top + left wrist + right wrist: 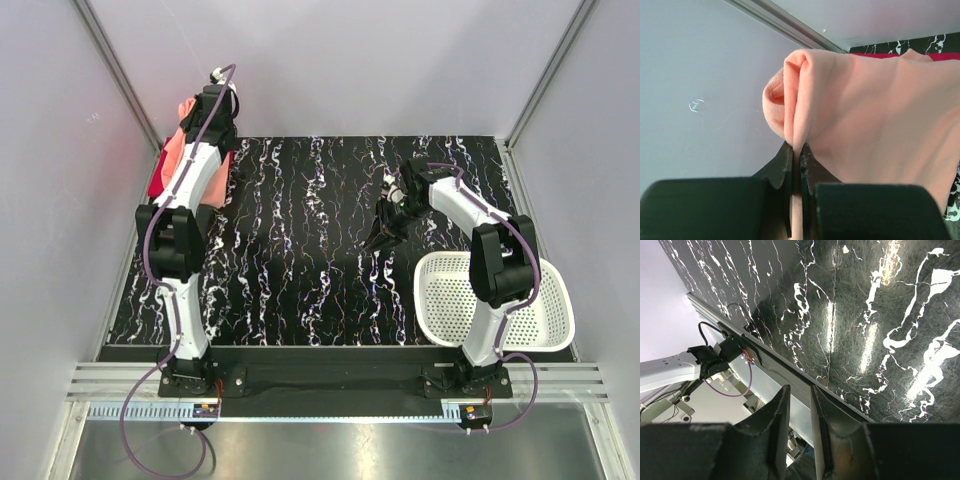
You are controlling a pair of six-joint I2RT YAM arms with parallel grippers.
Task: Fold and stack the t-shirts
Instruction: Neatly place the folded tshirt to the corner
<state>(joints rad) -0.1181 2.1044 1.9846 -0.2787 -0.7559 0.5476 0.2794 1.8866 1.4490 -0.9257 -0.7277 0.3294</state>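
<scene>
My left gripper will go down and over the red t-shirt's edge [159, 166] [880, 55] and let go of the salmon t-shirt's fold, since that edge is below the gripper, to its left in the top view.
The salmon t-shirt [178, 148] is bunched at the far left corner of the mat, against the wall. It lies over the crimson red t-shirt [160, 182], of which only an edge shows. My left gripper [203, 108] is shut on a fold of the salmon shirt. In the left wrist view, cloth is pinched between the jaws of the left gripper [796, 150], the salmon shirt [865, 110] fills the right part of the frame, and a strip of the red shirt [940, 56] shows behind. My right gripper [380, 235] hovers over mid-mat, slightly open and empty; it also shows in the right wrist view [800, 392].
A white perforated basket [545, 300] stands at the near right, beside the right arm's base. The black marbled mat [300, 260] covers the table. Grey walls close the left, back and right sides. The mat's near edge and rail [790, 375] show in the right wrist view.
</scene>
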